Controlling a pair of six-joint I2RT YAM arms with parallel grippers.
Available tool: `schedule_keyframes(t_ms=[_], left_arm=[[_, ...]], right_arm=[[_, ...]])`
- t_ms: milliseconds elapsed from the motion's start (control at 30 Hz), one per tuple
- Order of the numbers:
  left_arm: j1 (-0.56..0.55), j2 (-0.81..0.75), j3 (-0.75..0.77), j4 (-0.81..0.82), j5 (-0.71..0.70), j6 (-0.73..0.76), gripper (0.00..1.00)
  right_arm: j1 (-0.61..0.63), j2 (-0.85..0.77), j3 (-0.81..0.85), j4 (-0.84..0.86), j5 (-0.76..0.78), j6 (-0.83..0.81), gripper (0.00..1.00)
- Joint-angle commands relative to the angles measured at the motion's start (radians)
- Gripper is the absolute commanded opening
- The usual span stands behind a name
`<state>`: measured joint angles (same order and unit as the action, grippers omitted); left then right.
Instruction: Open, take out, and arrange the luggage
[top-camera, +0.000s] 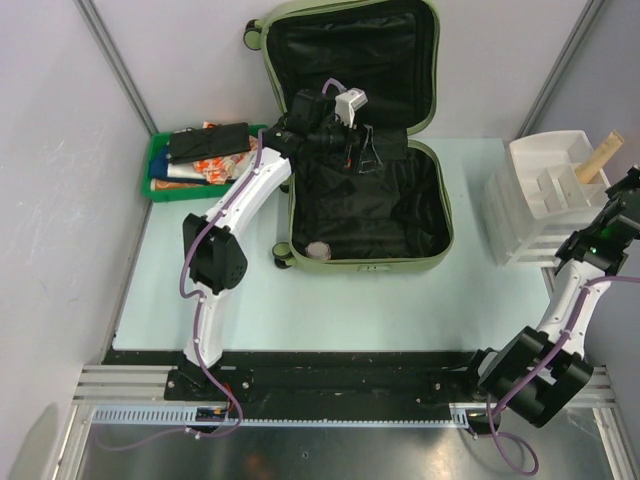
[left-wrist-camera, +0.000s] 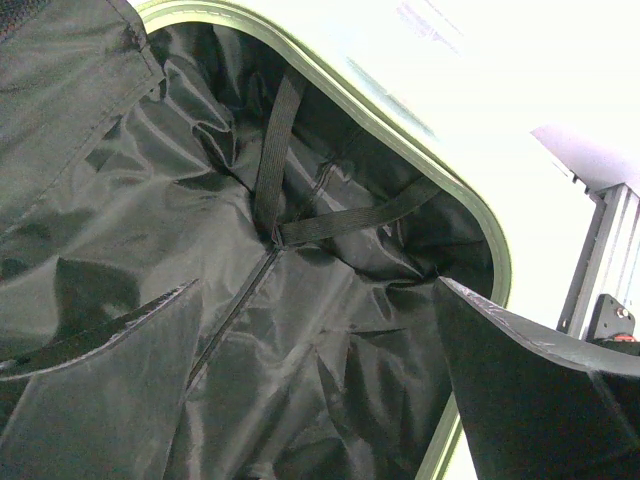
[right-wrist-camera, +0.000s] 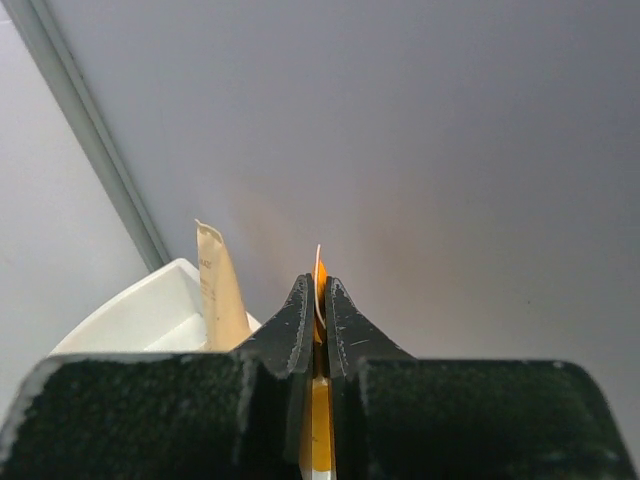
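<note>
My right gripper moves toward the white organizer next, then releases the thin orange packet beside the tan packet, as that packet already stands stored there.
The luggage (top-camera: 446, 228) lies open on the table, its lid leaning against the back wall and its black lining showing. My left gripper (top-camera: 362, 150) reaches into the lower half near the hinge. In the left wrist view it (left-wrist-camera: 318, 285) stands wide open over the crumpled lining (left-wrist-camera: 200, 180), with nothing between its fingers; crossed elastic straps (left-wrist-camera: 275, 150) lie ahead. My right gripper (top-camera: 626, 192) hovers by the white organizer at the far right. Seen from the right wrist, it (right-wrist-camera: 318, 285) is shut on a thin orange flat item (right-wrist-camera: 321, 400).
A white compartmented organizer (top-camera: 540, 195) (right-wrist-camera: 150, 315) holds a tan packet (top-camera: 598, 158) (right-wrist-camera: 220, 290). A green tray (top-camera: 155, 165) with a black item and orange-white folded clothes sits left of the luggage. A small round object (top-camera: 318, 250) lies inside at the luggage's near edge.
</note>
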<state>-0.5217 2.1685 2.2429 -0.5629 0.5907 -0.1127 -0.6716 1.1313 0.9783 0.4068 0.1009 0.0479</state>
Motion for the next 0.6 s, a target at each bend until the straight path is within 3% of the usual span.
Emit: schedule_keyframes(t_ms=[0, 400, 467, 500, 567], left_arm=[[-0.004, -0.019, 0.031, 0.021, 0.037, 0.042, 1.00], [0.000, -0.018, 0.021, 0.021, 0.023, 0.053, 1.00], [0.003, -0.019, 0.021, 0.021, 0.020, 0.053, 1.00], [0.005, -0.018, 0.021, 0.021, 0.020, 0.051, 1.00], [0.008, -0.016, 0.021, 0.021, 0.018, 0.048, 1.00]], right_arm=[[0.007, 0.030, 0.007, 0.142, 0.046, 0.040, 0.00], [0.029, 0.151, 0.007, 0.211, 0.029, 0.033, 0.00], [0.029, 0.163, 0.007, 0.196, 0.028, 0.036, 0.12], [0.029, 0.168, 0.007, 0.191, 0.028, 0.040, 0.24], [0.029, 0.180, 0.007, 0.182, 0.013, 0.040, 0.31]])
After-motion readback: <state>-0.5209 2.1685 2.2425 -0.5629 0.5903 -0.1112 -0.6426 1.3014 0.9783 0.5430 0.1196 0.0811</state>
